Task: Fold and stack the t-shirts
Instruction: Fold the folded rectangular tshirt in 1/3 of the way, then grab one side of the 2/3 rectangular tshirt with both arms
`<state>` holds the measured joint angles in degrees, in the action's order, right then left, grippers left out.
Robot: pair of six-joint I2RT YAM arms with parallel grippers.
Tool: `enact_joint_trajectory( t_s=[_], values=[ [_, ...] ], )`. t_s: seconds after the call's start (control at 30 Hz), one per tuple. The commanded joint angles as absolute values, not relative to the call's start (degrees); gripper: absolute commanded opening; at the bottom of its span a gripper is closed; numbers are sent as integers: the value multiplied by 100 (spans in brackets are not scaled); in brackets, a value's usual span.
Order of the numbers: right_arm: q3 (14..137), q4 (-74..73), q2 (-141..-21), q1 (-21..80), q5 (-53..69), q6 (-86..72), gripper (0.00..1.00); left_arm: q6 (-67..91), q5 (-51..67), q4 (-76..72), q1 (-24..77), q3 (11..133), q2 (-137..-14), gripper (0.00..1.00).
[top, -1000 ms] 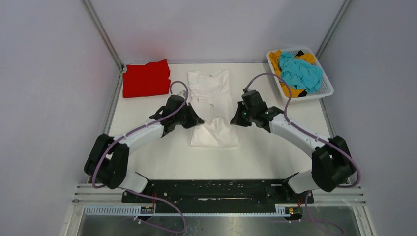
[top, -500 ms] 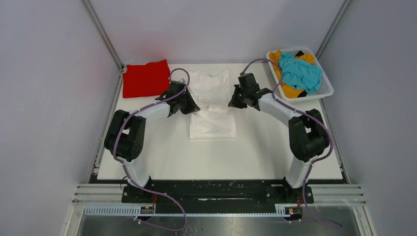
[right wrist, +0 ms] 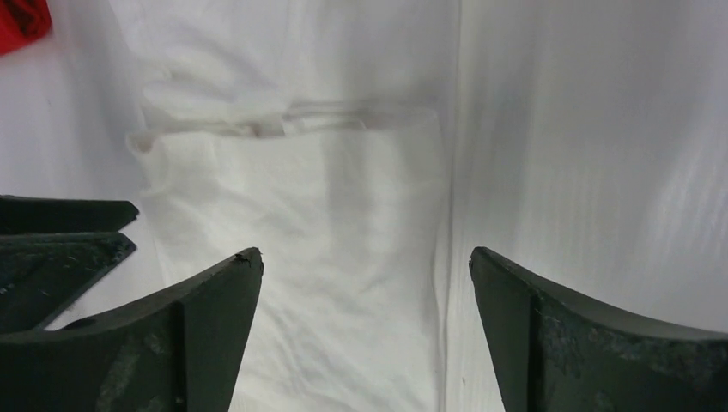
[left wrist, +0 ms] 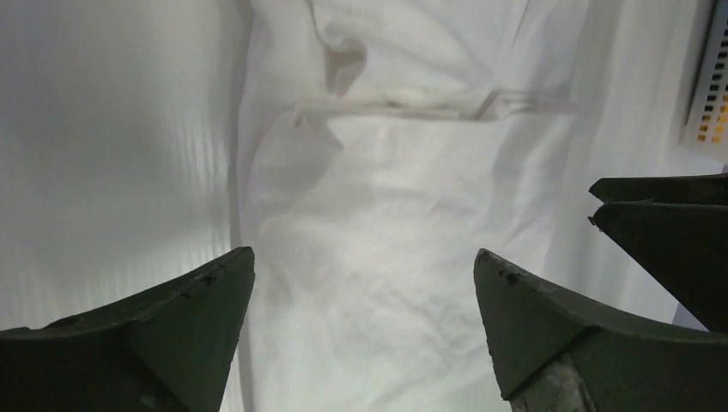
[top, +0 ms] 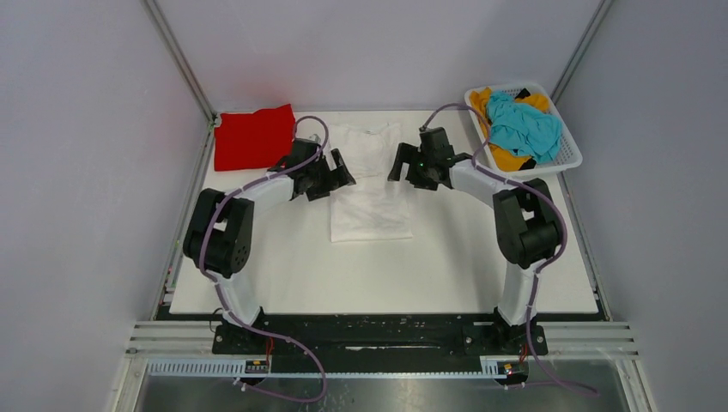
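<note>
The folded white t-shirt lies out beyond bare tabletop, so next I need to move my left gripper back and down to pinch the white t-shirt's near corner (top: pixel 334 239) on the red shirt's side.
The white t-shirt (top: pixel 371 193) lies flat in the middle of the table, its lower half folded up over its upper half (left wrist: pixel 386 215) (right wrist: pixel 326 215). My left gripper (top: pixel 342 174) (left wrist: pixel 365 262) hovers at the shirt's left edge, open, with nothing between its fingers. At the shirt's right edge my right gripper (top: pixel 397 165) (right wrist: pixel 365 257) is also open and holds nothing. A folded red t-shirt (top: pixel 254 136) lies at the far left. The teal t-shirt (top: pixel 524 124) sits crumpled on the orange-yellow one (top: pixel 508 160) in the basket.
A white slotted basket (top: pixel 567 154) stands at the far right corner, a little off the table's edge. Grey walls and metal rails close the table on three sides. Each wrist view catches the other gripper's fingers (left wrist: pixel 670 223) (right wrist: pixel 60 236) at its edge.
Both grippers carried the white shirt's near hem away from me over its upper half, then opened and let it go. The shirt now lies folded and shorter.
</note>
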<state>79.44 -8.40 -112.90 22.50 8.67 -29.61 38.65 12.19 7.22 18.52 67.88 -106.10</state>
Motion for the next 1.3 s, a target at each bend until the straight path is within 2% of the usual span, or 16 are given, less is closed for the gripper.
enact_joint_trajectory(
  t_s=[0.0,0.23,0.4,0.5,0.63,0.7,0.8,1.07,1.17,1.27],
  values=[
    [6901,-382,-10151,2251,1045,-2828,99,3640,1478,455,1835,6018,-9488,99],
    [4925,208,-8960,2280,1618,-3351,100,3700,1929,394,1991,4319,-8506,99],
    [4407,360,-8819,2380,1836,-3556,97,3788,1857,386,2091,3626,-8243,97],
    [4393,381,-8966,2461,1870,-3647,90,3845,1771,379,2142,3478,-8288,92],
    [4511,202,-9333,2524,1880,-3804,76,3922,1701,357,2364,3490,-8519,78],
    [4507,142,-9426,2544,1885,-3819,68,3966,1628,342,2457,3497,-8643,64],
    [4462,105,-9485,2549,1785,-3869,62,4012,1477,292,2478,3508,-8847,50],
    [4553,79,-9709,2549,1396,-3912,51,4047,1076,351,2478,3811,-9254,25],
    [4591,63,-9811,2546,1276,-3965,43,4039,1012,369,2479,3912,-9389,0],
    [4566,105,-9829,2550,1293,-3976,27,4052,935,339,2479,3899,-9438,0]
  ],
)
